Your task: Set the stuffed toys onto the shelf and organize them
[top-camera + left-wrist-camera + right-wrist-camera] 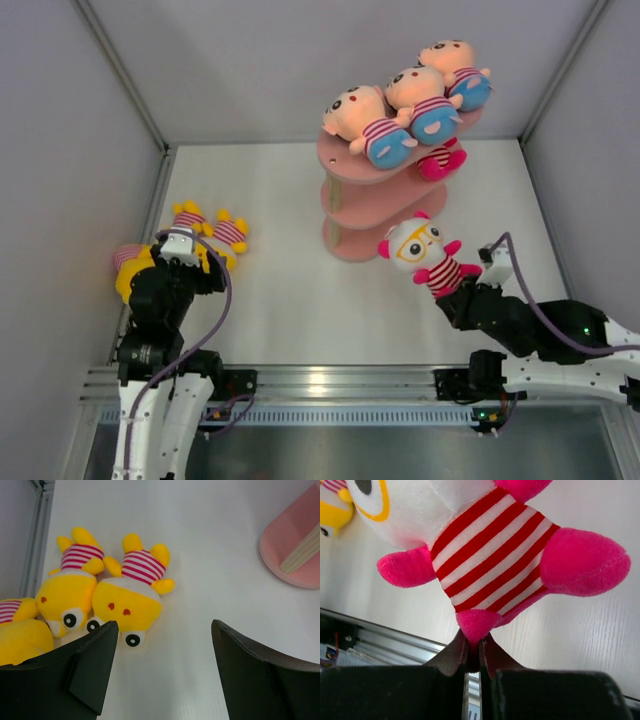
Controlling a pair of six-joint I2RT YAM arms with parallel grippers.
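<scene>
The middle level's empty part is outward of my right gripper, so I will next carry the white-faced toy outward, head first, and release it beside the magenta-limbed toy.
The pink shelf stands at the back centre; its lowest board shows in the left wrist view. Three peach-faced stuffed toys lie on its top tier, and a magenta-limbed one lies on the middle tier. My right gripper is shut on one magenta foot of a white-faced toy, held up just right of the shelf's base. Three yellow toys lie at the far left. My left gripper hovers open over them, holding nothing.
Grey walls enclose the table on the left, back and right. A metal rail runs along the near edge between the arm bases. White tabletop lies between the yellow toys and the shelf.
</scene>
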